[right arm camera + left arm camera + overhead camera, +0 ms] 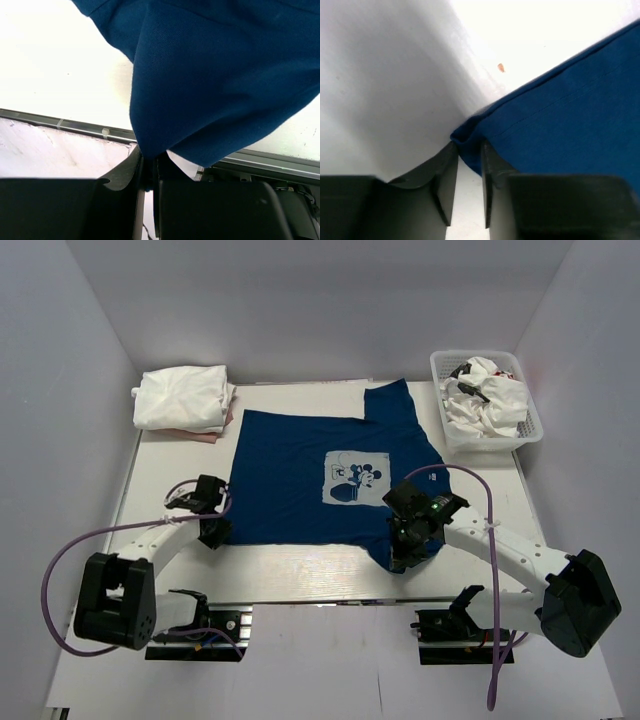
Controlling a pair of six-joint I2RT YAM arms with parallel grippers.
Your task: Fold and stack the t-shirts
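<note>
My right gripper carries the raised bunch outward onto the navy cloth beside the pale print next and releases it, as the shirt (560, 115) lies unfolded.
The navy blue t-shirt (310, 465) lies spread flat on the white table, its pale square cartoon print (354, 481) facing up. My left gripper (213, 532) is at the shirt's near left corner. In the left wrist view, the left gripper (468, 147) has its fingertips pinching the bunched corner of the navy shirt (560, 115) low on the table. My right gripper (405, 558) is shut on the near right corner. In the right wrist view, the right gripper (148, 157) holds the navy shirt (215, 80), which hangs raised in folds. Folded white t-shirts (183, 398) are stacked at the back left.
A white mesh basket (490, 443) at the back right holds crumpled white tees (492, 398), one with dark markings. White walls close the table on the left, back and right. The table's metal front rail (65, 125) lies just below my right gripper.
</note>
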